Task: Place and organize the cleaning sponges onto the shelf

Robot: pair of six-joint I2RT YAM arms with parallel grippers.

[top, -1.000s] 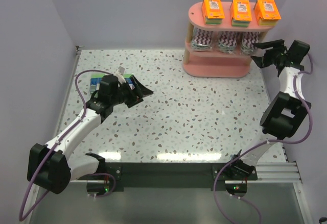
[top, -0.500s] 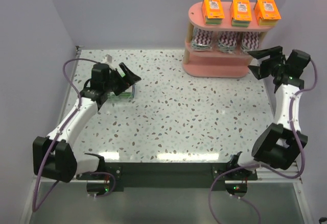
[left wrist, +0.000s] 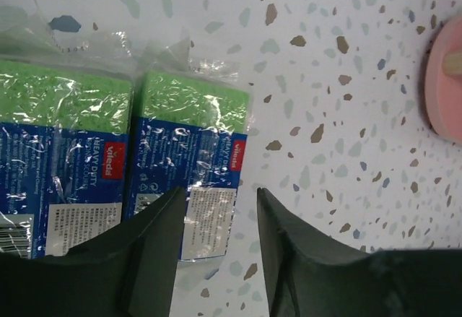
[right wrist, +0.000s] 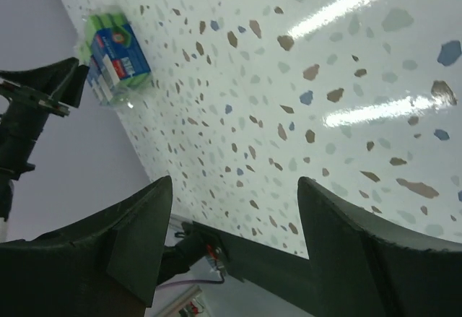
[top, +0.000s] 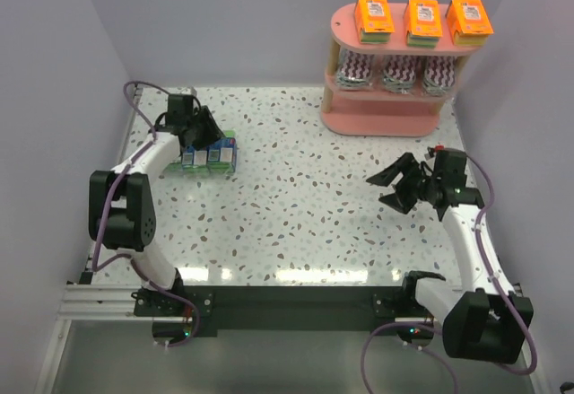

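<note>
I need to lower my right gripper next toward the clear middle of the table to grip a sponge pack there, because the sponge packs lie by my left gripper, far from the shelf [top: 381, 123].
Three blue-green sponge packs lie side by side on the table at the far left. My left gripper [top: 213, 131] is open and empty just above them. In the left wrist view its jaws [left wrist: 220, 196] straddle the right edge of the right-hand sponge pack, with another sponge pack beside it. The pink shelf [top: 381, 123] stands at the back right. It has three orange packs [top: 423, 19] on the top board and three purple-white zigzag packs [top: 397, 73] on the middle board. My right gripper [top: 395, 183] is open and empty over the table's right middle [right wrist: 234, 183].
Lilac walls close the table on the left, back and right. The shelf's pink base edge [left wrist: 444, 86] shows at the right of the left wrist view. The right wrist view shows the sponge packs and the left arm [right wrist: 32, 107] far off.
My left arm has swung back and left, and its open gripper now hangs over the blue-green sponge packs. My right arm has pulled away from the shelf to the table's right middle.
</note>
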